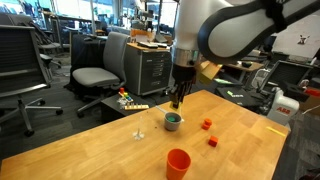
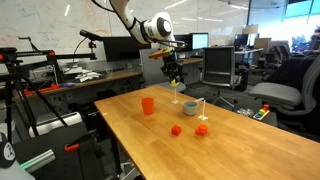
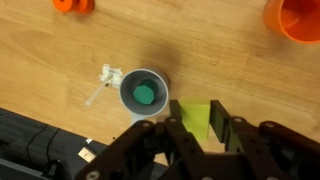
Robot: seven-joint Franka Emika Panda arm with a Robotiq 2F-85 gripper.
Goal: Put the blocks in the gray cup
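Observation:
Next, my gripper shifts toward the left in the wrist view over the gray cup, then goes down to the cup's opening (image 1: pixel 173 118) (image 3: pixel 145 92). The yellow block hangs beside the cup's rim, hence this move.
In the wrist view my gripper (image 3: pixel 197 118) is shut on a yellow block (image 3: pixel 197 122), held between the two fingers just beside the gray cup (image 3: pixel 145 92). A green block (image 3: pixel 146 95) lies inside that cup. In both exterior views the gripper (image 1: pixel 177 103) (image 2: pixel 175 82) hangs a little above the gray cup (image 1: pixel 172 121) (image 2: pixel 190 107). Two red-orange blocks (image 1: pixel 207 124) (image 1: pixel 213 141) lie on the wooden table, to the right of the cup in exterior view 1 and in front of it in exterior view 2. A stack of two round orange discs (image 3: pixel 72 5) shows at the wrist view's top edge.
An orange-red cup (image 1: pixel 178 163) (image 2: pixel 148 105) (image 3: pixel 295 18) stands upright on the table, apart from the gray cup. A small white object (image 3: pixel 108 78) (image 1: pixel 139 131) lies next to the gray cup. Office chairs (image 1: pixel 95 75) and desks stand past the table's edge.

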